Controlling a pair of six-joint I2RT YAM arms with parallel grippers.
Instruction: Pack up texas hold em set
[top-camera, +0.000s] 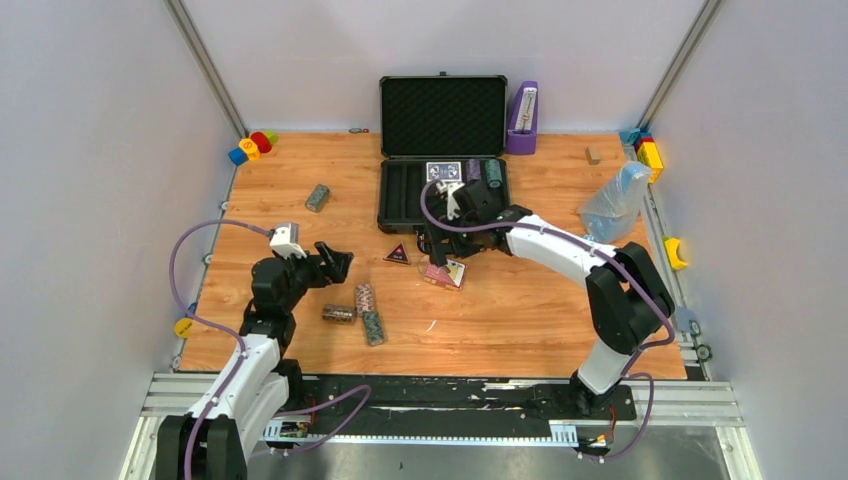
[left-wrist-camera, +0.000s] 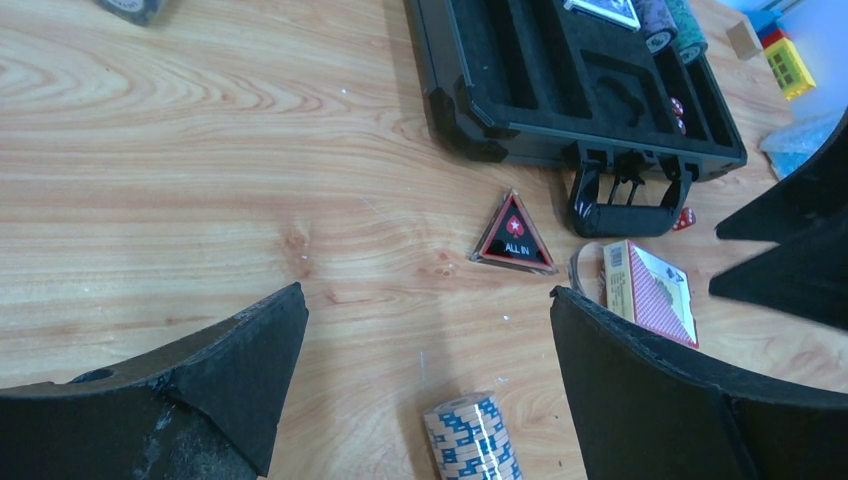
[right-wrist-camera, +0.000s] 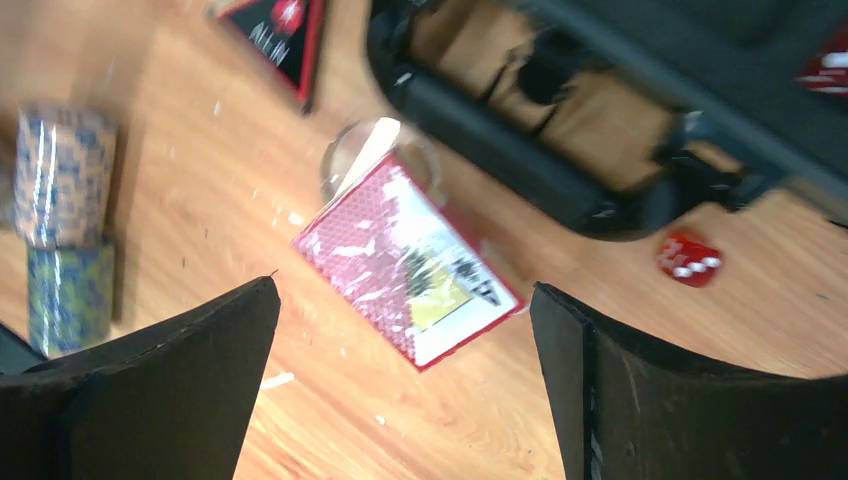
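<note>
The deck lies at a slant below my right gripper. My right gripper should next go down and turn to match the red card deck (right-wrist-camera: 412, 265), with its fingers on either side of the deck's opposite edges.
The black case (top-camera: 441, 160) lies open at the back middle, with a card deck (top-camera: 443, 171) and chip rolls (top-camera: 483, 172) inside. My right gripper (top-camera: 436, 250) is open and empty just above a red card deck (right-wrist-camera: 405, 262) lying in front of the case handle (left-wrist-camera: 620, 200). A red die (right-wrist-camera: 689, 258) lies beside the handle. The dark red triangle (top-camera: 397, 254) lies left of the deck. My left gripper (top-camera: 338, 263) is open and empty. A blue-and-tan chip roll (left-wrist-camera: 470, 437) lies on the table below and to the side of it. More chip rolls (top-camera: 362, 312) lie nearby, and one (top-camera: 318, 197) lies farther back left.
A purple upright object (top-camera: 522, 118) stands right of the case lid. Toy blocks sit at the back left (top-camera: 251, 146) and back right (top-camera: 648, 150). A clear plastic bag (top-camera: 615, 200) lies at the right. A small wooden block (top-camera: 593, 154) lies near it.
</note>
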